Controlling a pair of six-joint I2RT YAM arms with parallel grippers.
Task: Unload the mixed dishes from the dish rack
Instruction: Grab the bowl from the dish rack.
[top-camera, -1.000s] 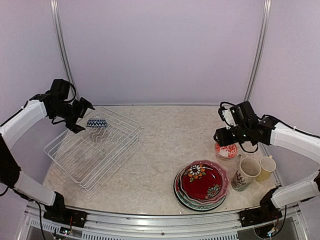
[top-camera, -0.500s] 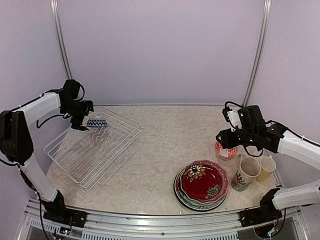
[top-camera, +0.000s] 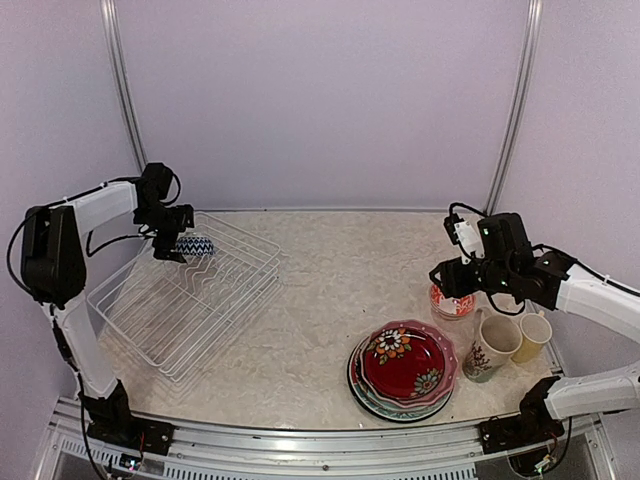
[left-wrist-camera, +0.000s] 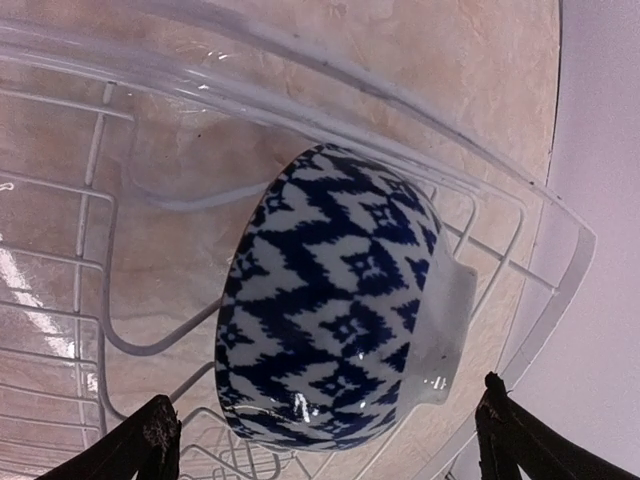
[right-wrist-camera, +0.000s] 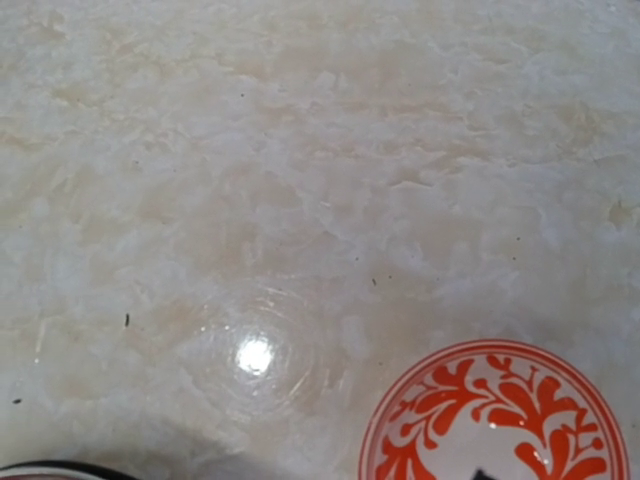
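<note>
My left gripper eases slightly further onto the blue-and-white bowl next and closes there, since a black fingertip already stands on each side of the bowl.
A small blue-and-white patterned bowl (top-camera: 197, 245) lies on its side at the far corner of the white wire dish rack (top-camera: 190, 305). My left gripper (top-camera: 172, 246) is right beside it. In the left wrist view the bowl (left-wrist-camera: 340, 300) fills the middle of the frame, and my left gripper (left-wrist-camera: 328, 435) stands open with one black fingertip on each side of it, neither touching. My right gripper (top-camera: 449, 279) hovers over a red-and-white patterned bowl (top-camera: 452, 302) on the table. That bowl (right-wrist-camera: 500, 420) shows at the bottom of the right wrist view, where the fingers are almost entirely out of frame.
A stack of plates with a red floral one on top (top-camera: 403, 368) sits at the front right. A cream floral mug (top-camera: 491, 346) and a yellow mug (top-camera: 532, 336) stand to its right. The rack's far rim (left-wrist-camera: 300, 70) runs above the blue bowl.
My left arm has swung right and brought its open gripper up to the blue bowl. My right gripper has shifted slightly right and stays above the red-and-white bowl.
</note>
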